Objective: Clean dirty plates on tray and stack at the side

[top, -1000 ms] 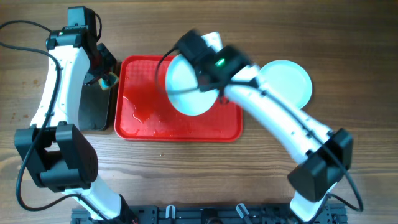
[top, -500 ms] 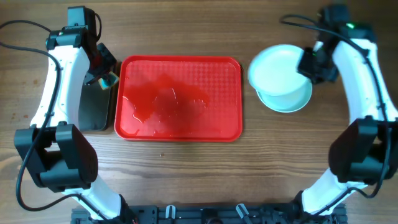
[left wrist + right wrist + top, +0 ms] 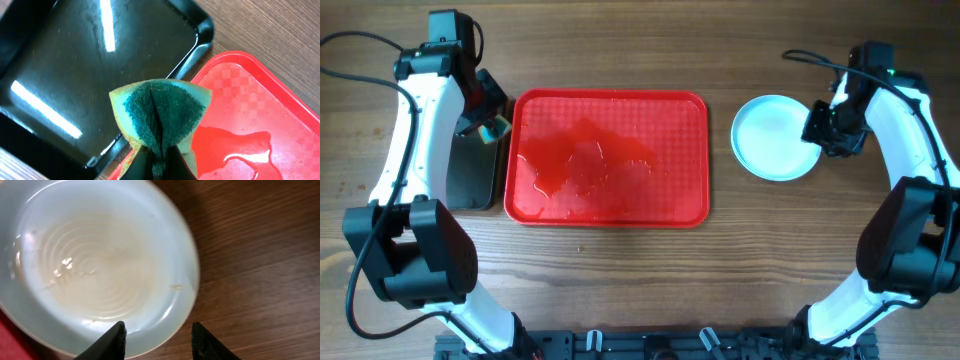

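Note:
Back and to the left in the overhead view, I should lower my left gripper into the black tray (image 3: pixel 68 81) to release the sponge (image 3: pixel 162 117), since the red tray lacks plates.
The red tray (image 3: pixel 607 205) lies mid-table with wet patches and no plates on it. The pale plates (image 3: pixel 772 138) sit stacked on the wood to its right; how many are in the stack cannot be told. In the right wrist view the top plate (image 3: pixel 95 260) shows faint smears. My right gripper (image 3: pixel 817 130) is open and empty at the plates' right rim, its fingers (image 3: pixel 157 337) straddling the rim. My left gripper (image 3: pixel 488 127) is shut on a folded green-and-yellow sponge (image 3: pixel 162 117) over the tray's left edge (image 3: pixel 260 125).
A black glossy tray (image 3: pixel 470 175) lies left of the red tray, under my left arm; it also shows in the left wrist view (image 3: pixel 85 75). Bare wooden table (image 3: pixel 640 290) surrounds everything.
My right arm carried a plate from over the red tray to the stack at the right, set it down and let go. The left arm has not moved.

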Available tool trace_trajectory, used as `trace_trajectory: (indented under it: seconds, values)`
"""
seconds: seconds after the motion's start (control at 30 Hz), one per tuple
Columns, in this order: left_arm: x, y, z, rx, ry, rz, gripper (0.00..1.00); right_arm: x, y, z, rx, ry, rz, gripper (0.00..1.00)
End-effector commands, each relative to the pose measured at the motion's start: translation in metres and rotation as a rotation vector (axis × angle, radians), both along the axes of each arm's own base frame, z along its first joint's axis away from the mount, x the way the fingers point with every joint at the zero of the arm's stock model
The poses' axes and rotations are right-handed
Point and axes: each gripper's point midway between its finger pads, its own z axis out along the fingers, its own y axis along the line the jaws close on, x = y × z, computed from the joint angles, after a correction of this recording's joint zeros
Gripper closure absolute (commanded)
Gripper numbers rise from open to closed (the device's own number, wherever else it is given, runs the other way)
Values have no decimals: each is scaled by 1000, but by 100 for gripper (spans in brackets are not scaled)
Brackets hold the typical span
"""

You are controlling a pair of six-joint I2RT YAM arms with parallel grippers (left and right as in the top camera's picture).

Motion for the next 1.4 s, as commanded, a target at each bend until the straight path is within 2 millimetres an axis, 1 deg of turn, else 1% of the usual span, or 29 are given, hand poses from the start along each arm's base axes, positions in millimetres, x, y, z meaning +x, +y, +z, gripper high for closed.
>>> trace_trajectory:
  seconds: [0.0, 0.07, 0.13, 0.17, 0.23, 0.3, 0.4, 0.47, 0.53, 0.57, 0.6, 0.63, 0.7, 0.77, 0.8, 0.83, 0.9, 0.93, 1.0, 1.1, 1.13, 1.17, 1.2, 1.3, 1.37]
  values:
    - [2, 16, 8, 101, 1, -80, 96, 5, 23, 14, 85, -48, 110, 50]
    - [-4, 33, 10, 151, 22, -44, 96, 12, 35, 30, 152, -83, 149, 47]
    - [-11, 47, 9, 147, 39, -10, 96, 18, 48, 47, 199, -121, 189, 45]
    - [-14, 52, 8, 145, 48, 7, 96, 20, 53, 53, 206, -133, 200, 45]
    - [-20, 66, 6, 138, 58, 45, 96, 22, 69, 59, 216, -149, 240, 44]
    - [-22, 77, 2, 138, 60, 72, 96, 22, 88, 60, 221, -150, 285, 43]
    - [-27, 87, -18, 134, 78, 98, 96, 24, 118, 61, 223, -165, 364, 40]
    - [-30, 87, -34, 132, 95, 90, 96, 25, 131, 62, 224, -173, 395, 38]
    - [-33, 85, -49, 122, 110, 87, 96, 25, 139, 62, 225, -180, 415, 37]
    - [-34, 83, -55, 112, 107, 85, 94, 25, 140, 62, 226, -179, 413, 36]
    - [-34, 81, -59, 104, 104, 83, 88, 25, 140, 62, 227, -177, 412, 37]
    - [-34, 81, -61, 105, 104, 83, 75, 24, 140, 62, 227, -175, 412, 37]
    - [-34, 81, -63, 105, 103, 83, 37, 21, 140, 61, 229, -163, 411, 37]
    - [-34, 81, -62, 105, 101, 83, 11, 21, 140, 62, 229, -164, 411, 37]
    - [-33, 81, -62, 106, 97, 84, 0, 21, 140, 63, 228, -168, 411, 37]
    - [-32, 82, -60, 107, 92, 84, 0, 22, 140, 66, 227, -176, 412, 37]
    - [-26, 83, -47, 113, 64, 85, 0, 26, 140, 78, 222, -210, 416, 37]
    - [-24, 84, -34, 117, 45, 87, 0, 27, 140, 87, 219, -236, 419, 36]
    - [-21, 84, -3, 125, -11, 88, 0, 29, 140, 112, 211, -300, 427, 36]
    - [-20, 73, 39, 109, -106, 71, 0, 25, 141, 141, 205, -375, 439, 36]
    - [-21, 67, 58, 105, -154, 60, 0, 22, 141, 151, 201, -399, 441, 36]
    - [-27, 59, 81, 107, -209, 46, 0, 15, 140, 167, 194, -439, 445, 35]
    - [-31, 54, 94, 111, -239, 36, 0, 11, 139, 176, 189, -461, 446, 35]
    - [-42, 37, 126, 116, -318, 8, 0, -3, 138, 203, 175, -525, 451, 33]
    - [-48, 29, 137, 118, -343, -10, 0, -12, 136, 214, 165, -550, 451, 32]
